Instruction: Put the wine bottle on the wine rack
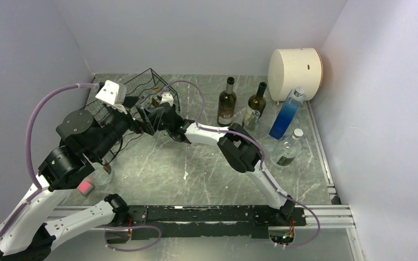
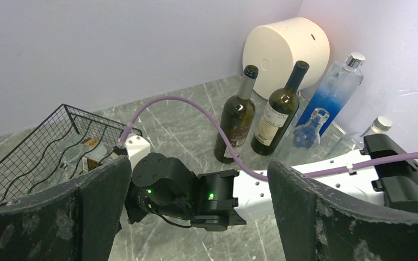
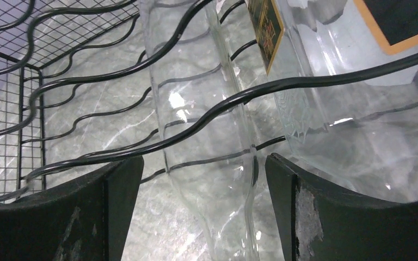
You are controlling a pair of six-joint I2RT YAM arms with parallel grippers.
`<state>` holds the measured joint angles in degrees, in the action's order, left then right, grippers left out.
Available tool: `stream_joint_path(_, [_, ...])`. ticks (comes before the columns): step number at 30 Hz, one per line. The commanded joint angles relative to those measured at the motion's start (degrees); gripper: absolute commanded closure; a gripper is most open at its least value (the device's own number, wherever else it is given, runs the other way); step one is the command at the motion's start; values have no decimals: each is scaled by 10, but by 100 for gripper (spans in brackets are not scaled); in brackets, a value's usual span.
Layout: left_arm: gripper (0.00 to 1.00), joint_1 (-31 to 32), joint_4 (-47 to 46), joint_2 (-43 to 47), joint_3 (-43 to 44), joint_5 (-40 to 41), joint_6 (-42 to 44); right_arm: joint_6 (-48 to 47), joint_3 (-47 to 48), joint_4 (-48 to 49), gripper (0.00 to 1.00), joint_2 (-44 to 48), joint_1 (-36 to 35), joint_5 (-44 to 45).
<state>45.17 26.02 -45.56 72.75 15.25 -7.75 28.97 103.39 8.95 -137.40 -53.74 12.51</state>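
The robot next raises its right gripper and swings it onto the neck of the uncapped clear bottle, because the bottle stands by the dark bottles, to the gripper's right in the top view.
The black wire wine rack (image 1: pixel 141 89) stands at the back left; it also shows in the left wrist view (image 2: pixel 38 155) and fills the right wrist view (image 3: pixel 60 81). A clear glass bottle (image 3: pixel 201 125) lies in the rack with its neck toward my right gripper (image 3: pixel 204 163), which is open, its jaws on either side of the neck and apart from it. A second clear bottle with a label (image 3: pixel 348 81) lies next to it. My right gripper (image 1: pixel 153 111) is at the rack's front. My left gripper (image 2: pixel 198 168) (image 1: pixel 133 120) is open and empty, raised above the right wrist.
Two dark wine bottles (image 1: pixel 227 103) (image 1: pixel 257 103) stand at the back middle. A blue bottle (image 1: pixel 287 114), a clear bottle (image 1: pixel 288 148) and a cream cylinder (image 1: pixel 294 68) are at the back right. A clear glass item (image 1: pixel 104 174) sits by the left arm.
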Motion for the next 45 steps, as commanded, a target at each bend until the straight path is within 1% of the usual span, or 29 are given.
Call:
stream_joint_path(1, [1,2,4,2,12,5,4,-7,-27,30,13,56,0,4])
stream_joint_path(5, [1,2,4,6,13,4,5,-8,-64,27,13,98,2,1])
stream_joint_path(9, [1,2,2,11,9,6,4,-14,-125,21,14,166,5,-5])
stream_joint_path(11, [1,2,-1,14,3,7,3,-30,-153,5,16,204,6,9])
stream_joint_path(15, [1,2,-12,21,-14,6,5,-71,-202,-47,16,296,15,79])
stream_joint_path(19, [1,2,-16,21,-23,1,2,-111,-260,-88,16,392,30,122])
stream_joint_path(21, [1,2,-20,21,-29,0,1,-118,-278,-118,16,440,42,144])
stream_joint_path(25, [1,2,-32,22,-41,0,-1,-116,-308,-170,16,516,68,237])
stream_joint_path(29, [1,2,-38,23,-51,-1,-2,-127,-318,-222,16,566,102,296])
stream_joint_path(32, [1,2,-39,24,-55,-1,-4,-143,-327,-240,16,596,117,320])
stream_joint_path(35, [1,2,-39,22,-59,2,-6,-138,-325,-277,16,614,143,333])
stream_joint_path(39, [1,2,-40,17,-60,0,-6,-135,-336,-303,16,636,173,330])
stream_joint_path(45, [1,2,-45,6,-61,-6,-8,-106,-373,-330,16,662,205,285])
